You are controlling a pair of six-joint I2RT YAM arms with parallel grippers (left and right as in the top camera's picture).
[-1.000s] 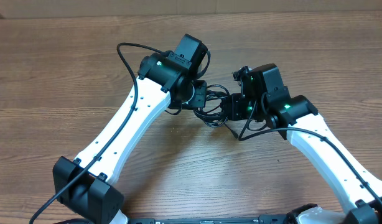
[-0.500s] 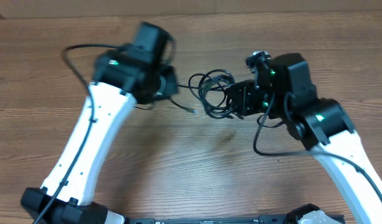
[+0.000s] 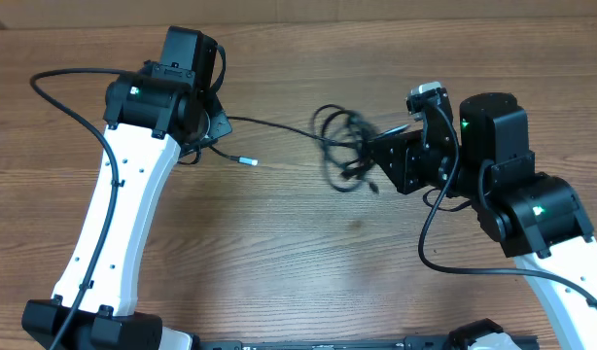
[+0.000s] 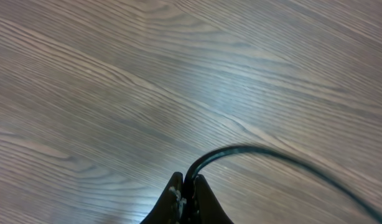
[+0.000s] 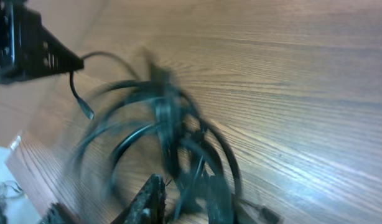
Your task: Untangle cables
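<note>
I will hold the piece of cable in my left gripper over the bare tabletop below it and open there to release the tangled bundle, as that spot is clear.
The cables are thin black cords. A tangled bundle of loops (image 3: pixel 345 146) hangs at the right gripper (image 3: pixel 376 163), which is shut on it; in the right wrist view the blurred loops (image 5: pixel 160 124) spread out from the fingers (image 5: pixel 185 199). One strand (image 3: pixel 274 126) stretches taut from the bundle to the left gripper (image 3: pixel 213 126), which is shut on it. In the left wrist view the cord (image 4: pixel 241 152) comes out of the closed fingertips (image 4: pixel 186 186). A short end with a small light plug (image 3: pixel 248 161) hangs below the left gripper.
The wooden table (image 3: pixel 298 253) carries both white arms. A thick black robot cable (image 3: pixel 65 83) loops off the left arm, and another (image 3: pixel 435 233) hangs by the right arm. The left arm's black housing shows at the right wrist view's upper left (image 5: pixel 23 43).
The two grippers have moved apart, left arm leftward and right arm rightward. One strand has been drawn out of the bundle and now runs taut between them.
</note>
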